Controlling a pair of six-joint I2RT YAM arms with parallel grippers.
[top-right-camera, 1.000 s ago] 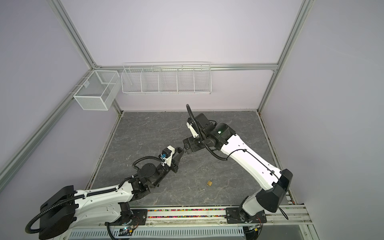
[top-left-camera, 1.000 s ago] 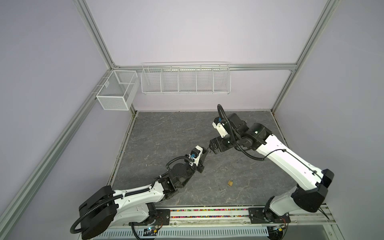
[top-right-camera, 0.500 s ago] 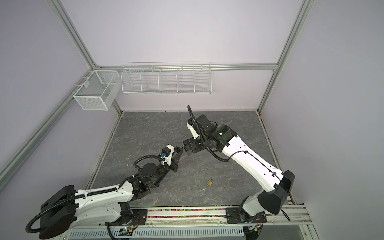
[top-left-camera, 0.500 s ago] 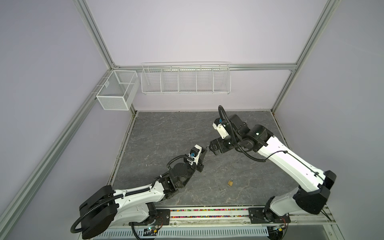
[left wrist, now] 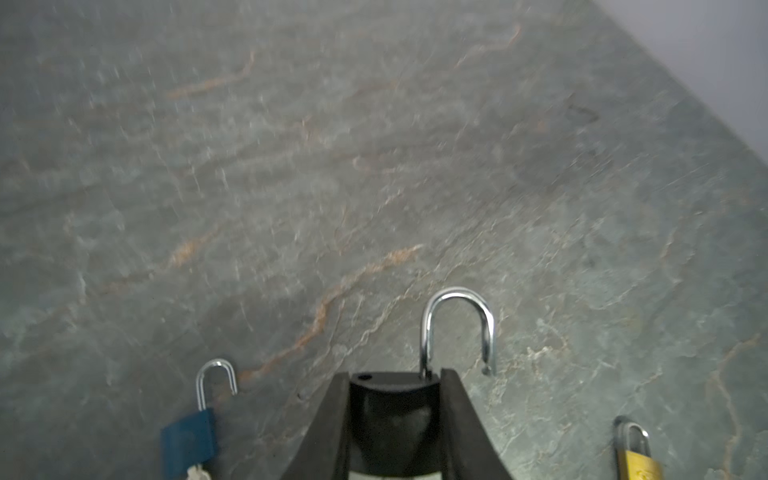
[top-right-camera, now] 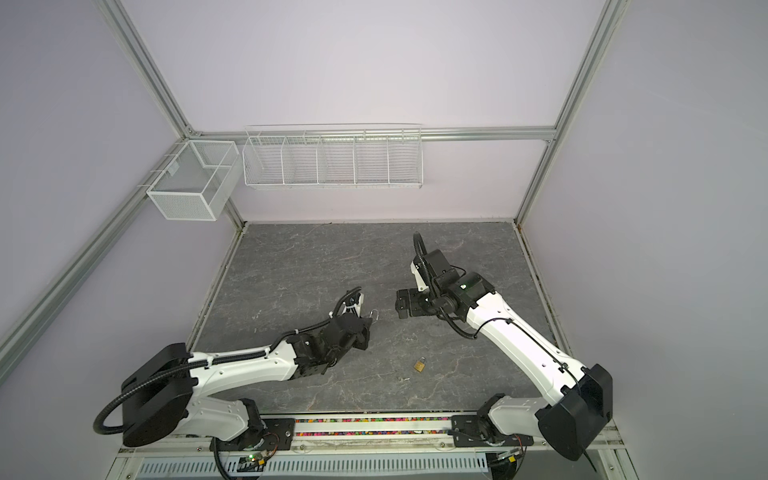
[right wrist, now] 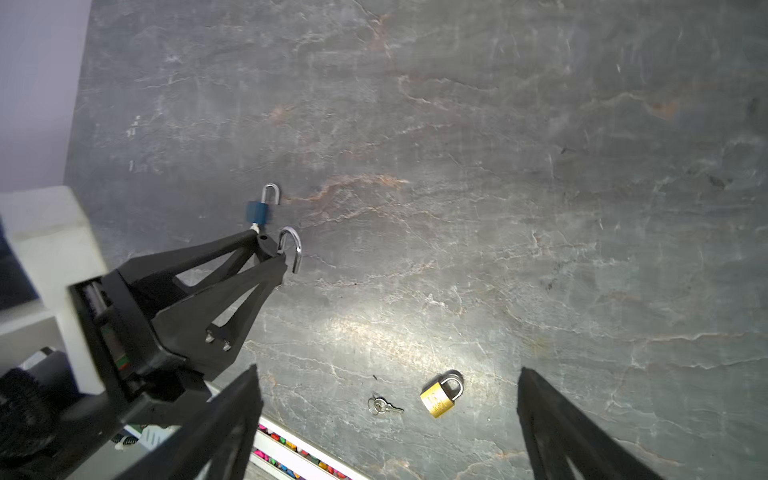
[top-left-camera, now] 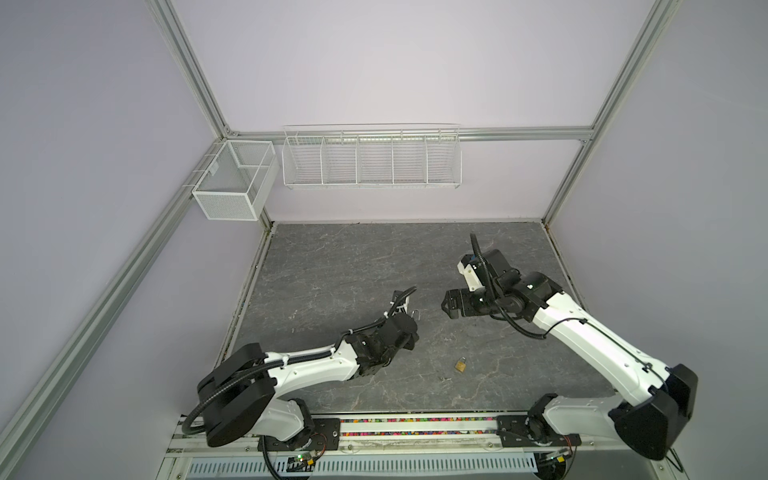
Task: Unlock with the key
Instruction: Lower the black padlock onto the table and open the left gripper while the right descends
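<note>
My left gripper should next lower the black padlock (left wrist: 390, 411) onto the bare slate beside the blue padlock and let go of it there, because its silver shackle is already swung open.
My left gripper (left wrist: 392, 380) is shut on a black padlock (left wrist: 390, 411), held just above the slate table. Its silver shackle (left wrist: 457, 328) stands swung open; the shackle (top-left-camera: 415, 313) also shows in both top views. A blue padlock (left wrist: 189, 440) lies beside it, shackle open, with a key in its base. A brass padlock (right wrist: 440, 395) lies shut near the table's front, and a small silver key (right wrist: 382, 406) on a ring rests next to it. My right gripper (right wrist: 387, 369) hangs open and empty, to the right of the left gripper (right wrist: 270, 253).
A white mesh box (top-left-camera: 232, 183) hangs on the left wall and a wire rack (top-left-camera: 370, 158) on the back wall. The brass padlock (top-left-camera: 460, 365) sits between the two arms. A strip of coloured beads (top-left-camera: 415, 432) runs along the front rail.
My right gripper has drawn back to the right, away from the left gripper, staying open. The left gripper keeps its grip on the black padlock and has moved down.
</note>
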